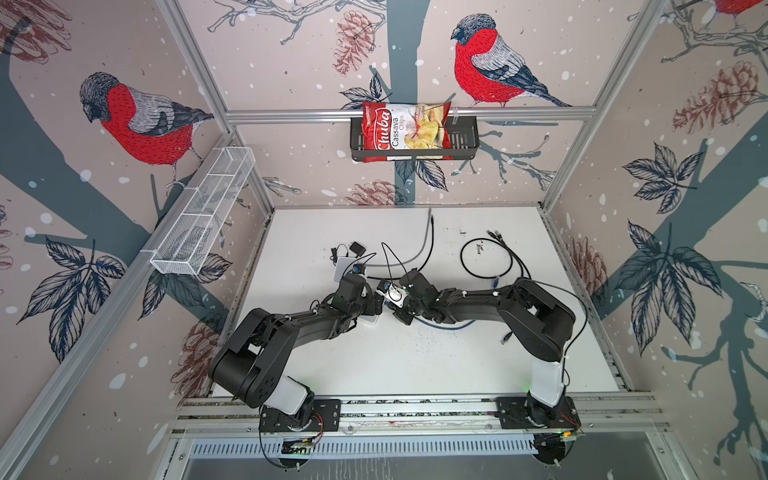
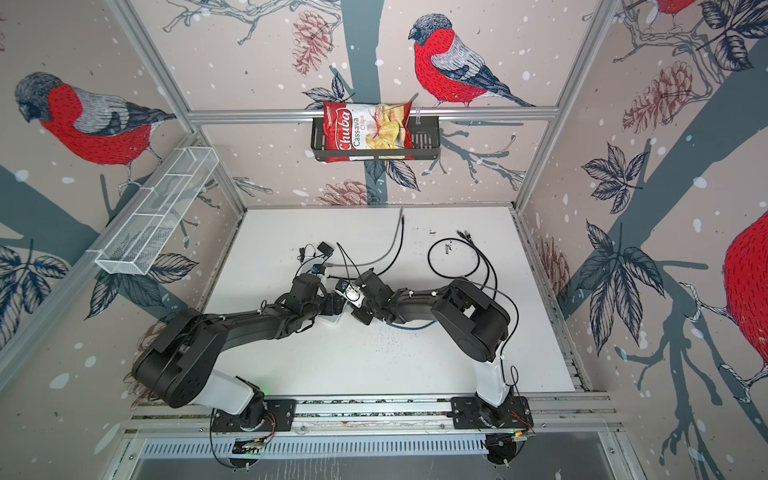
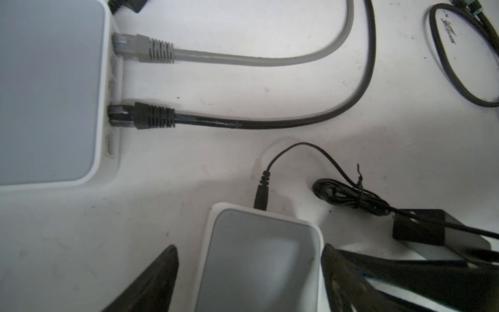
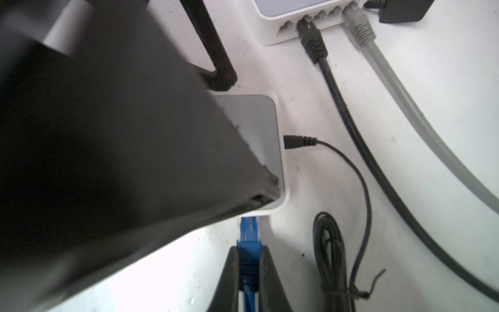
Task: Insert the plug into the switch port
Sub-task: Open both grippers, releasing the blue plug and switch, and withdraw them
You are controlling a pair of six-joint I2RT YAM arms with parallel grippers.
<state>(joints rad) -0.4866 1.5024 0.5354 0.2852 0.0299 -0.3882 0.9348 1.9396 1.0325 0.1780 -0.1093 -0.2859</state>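
My right gripper should next stay beside the switch's port side [image 4: 250, 215] and open its fingers to let go of the blue plug, because the plug's front end already meets the switch.
The small white switch [image 3: 259, 270] with a grey top lies on the table, and a thin black power lead is plugged into its far side. My left gripper [image 3: 249, 248] is open and straddles it, with a clear gap at one finger [image 3: 162, 270]. In the right wrist view my right gripper [image 4: 249, 250] is shut on the blue plug [image 4: 248, 229]. The plug's front end meets the switch [image 4: 259, 121] at its port side. The left arm hides how deep it sits. In both top views the two grippers meet at mid-table over the switch [image 1: 370, 321] [image 2: 332, 320].
A second white switch [image 3: 51, 89] [image 4: 297, 16] lies just beyond, with a grey cable [image 3: 216, 56] and a black cable [image 3: 216, 124] plugged in. A black power adapter [image 3: 421, 229] and its bundled lead lie beside the near switch. A coiled black cable [image 1: 486, 257] lies at the back right.
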